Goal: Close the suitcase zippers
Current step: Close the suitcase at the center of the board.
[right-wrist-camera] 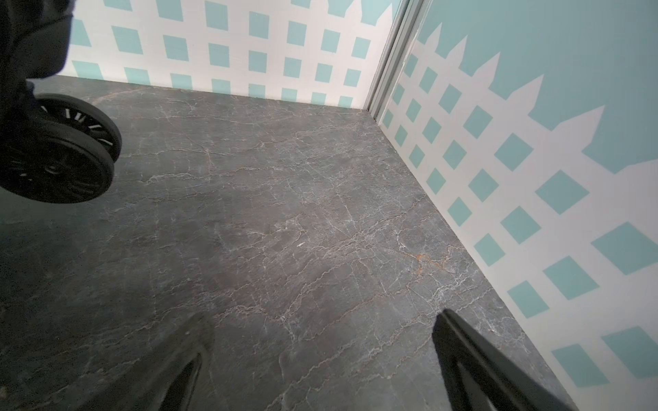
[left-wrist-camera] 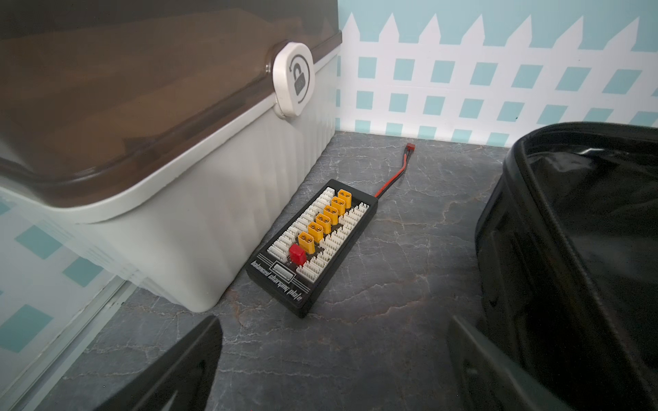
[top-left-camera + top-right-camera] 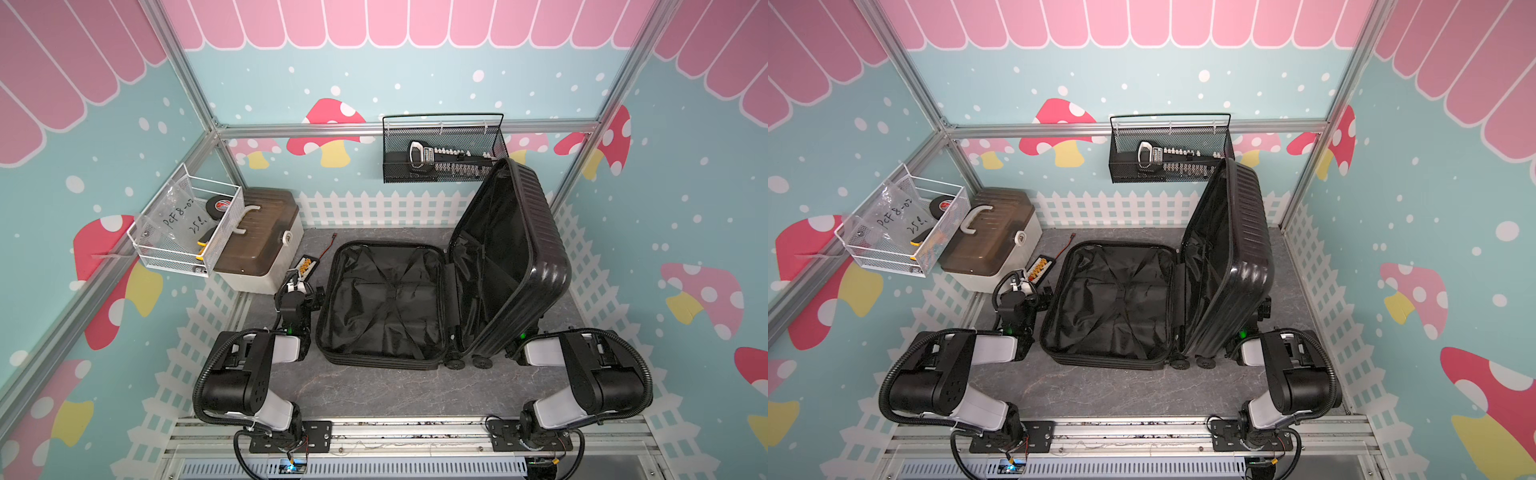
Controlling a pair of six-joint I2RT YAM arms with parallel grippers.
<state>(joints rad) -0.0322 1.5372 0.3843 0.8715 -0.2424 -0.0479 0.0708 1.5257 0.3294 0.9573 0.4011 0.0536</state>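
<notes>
I need to raise my left gripper, tip it downward and bring it astride the flat shell's outer rim (image 3: 328, 289) (image 2: 590, 305) to close, because my open fingers are over bare table.
The black suitcase (image 3: 386, 303) lies open on the grey table in both top views. One shell is flat with its black lining up; the ribbed other shell (image 3: 515, 249) stands nearly upright on the right. The zippers' track (image 2: 555, 227) runs along the flat shell's rim, undone; no pull shows. My left gripper (image 3: 297, 286) hovers just left of the flat shell, open and empty, fingers wide over bare table (image 2: 333, 331). My right gripper (image 1: 324, 320) is open and empty low over the table right of the upright shell, beside a spinner wheel (image 1: 60, 160); that shell partly hides it in the top views.
A beige box with a brown lid (image 3: 257, 241) stands at the back left, with a black charging board (image 2: 313, 245) and its red-black lead beside it. A white wire basket (image 3: 187, 224) and a black mesh basket (image 3: 440, 153) hang on the walls. Fence-printed walls enclose the table.
</notes>
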